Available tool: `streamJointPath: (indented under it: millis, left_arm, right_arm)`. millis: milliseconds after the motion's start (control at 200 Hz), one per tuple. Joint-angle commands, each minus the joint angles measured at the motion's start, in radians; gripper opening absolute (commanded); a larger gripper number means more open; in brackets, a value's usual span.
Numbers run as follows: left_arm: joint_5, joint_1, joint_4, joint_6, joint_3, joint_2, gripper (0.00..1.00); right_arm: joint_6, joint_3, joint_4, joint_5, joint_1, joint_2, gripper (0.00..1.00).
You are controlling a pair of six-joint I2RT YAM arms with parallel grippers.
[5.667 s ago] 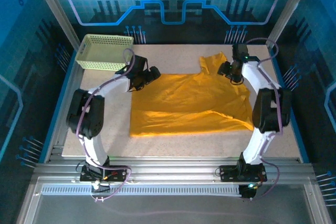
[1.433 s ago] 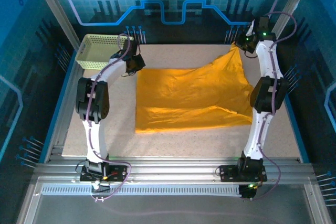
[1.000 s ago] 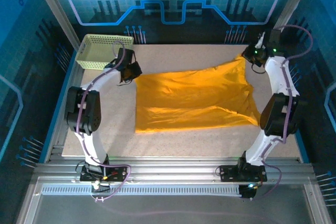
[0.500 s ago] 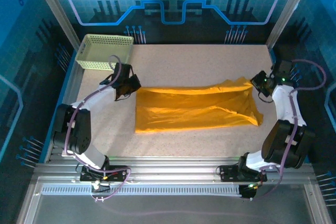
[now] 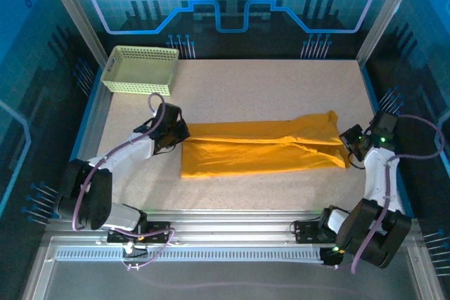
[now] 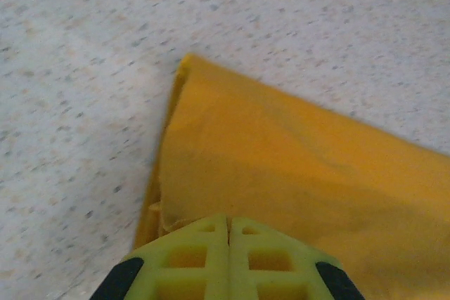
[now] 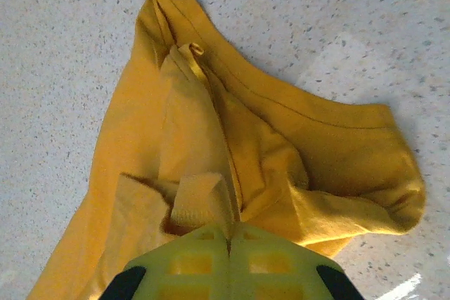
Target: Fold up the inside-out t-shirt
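My left gripper draws the t-shirt's held corner back toward the near hem next and releases it, as a wide piece of cloth there lies uncovered.
The inside-out t-shirt [image 5: 264, 147] lies on the table as a long mustard-yellow band, its far half doubled over toward the near side edge. My left gripper [image 5: 180, 135] is shut on the band's left corner; the wrist view has smooth cloth [image 6: 295, 173] running away from the closed yellow fingers [image 6: 193, 261]. My right gripper [image 5: 346, 140] is shut on the bunched right end, where collar and sleeve folds [image 7: 211, 138] pile up in front of its closed fingertips [image 7: 271, 261]. No print shows.
A pale yellow-green mesh basket [image 5: 139, 69] stands at the table's far left corner. Speckled tabletop [image 5: 267, 86] stretches bare behind the shirt and along the near edge. Metal frame rails border the table on both sides.
Both grippers have drawn the shirt's far edge over toward the near side. The cloth went from a spread-out sheet to a narrow folded band.
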Motion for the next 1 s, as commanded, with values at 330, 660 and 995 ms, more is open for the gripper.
streamJointPath:
  millis: [330, 660, 995]
  left_arm:
    - [-0.032, -0.017, 0.014, -0.015, -0.046, 0.037, 0.00]
    - [-0.078, -0.041, -0.081, -0.044, -0.076, -0.028, 0.42]
    - [-0.061, -0.082, -0.095, -0.009, 0.123, -0.045, 0.67]
  right_arm:
    - [-0.016, -0.118, -0.072, 0.012, -0.020, -0.084, 0.00]
    - [0.007, -0.088, -0.082, 0.070, -0.019, -0.069, 0.49]
    - [-0.047, 0.107, -0.055, 0.161, 0.258, -0.023, 0.70]
